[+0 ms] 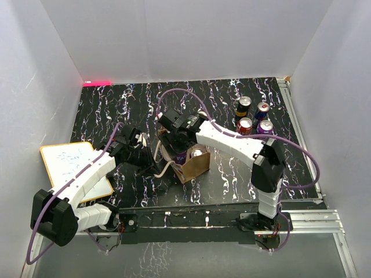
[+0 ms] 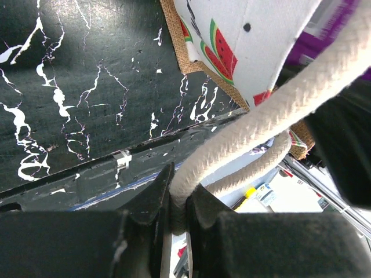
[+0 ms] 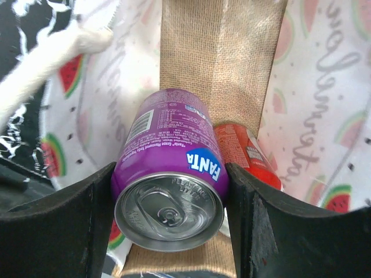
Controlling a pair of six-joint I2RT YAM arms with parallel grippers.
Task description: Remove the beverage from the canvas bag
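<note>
The Fanta can [image 3: 171,174] is still inside the bag, so I will lift my right gripper, move it over bare tabletop before the standing cans, lower it and release.
The canvas bag [image 1: 196,167] stands near the table's front middle, tan burlap with a watermelon-print lining [image 3: 324,104]. My right gripper [image 1: 181,149] reaches into its open top and is shut on a purple Fanta can [image 3: 171,174], one finger [image 3: 69,226] on each side. The can also shows in the top view [image 1: 181,155]. A red can [image 3: 243,153] lies beside it inside the bag. A silver can top [image 1: 198,152] shows in the bag's mouth. My left gripper [image 2: 179,194] is shut on the bag's cream rope handle [image 2: 261,110], left of the bag [image 1: 142,153].
Several cans [image 1: 253,116] stand together at the back right. A white board [image 1: 75,168] lies at the left edge under my left arm. A second rope handle [image 1: 165,169] is at the back right of the bag, behind my right arm. White walls enclose the table.
</note>
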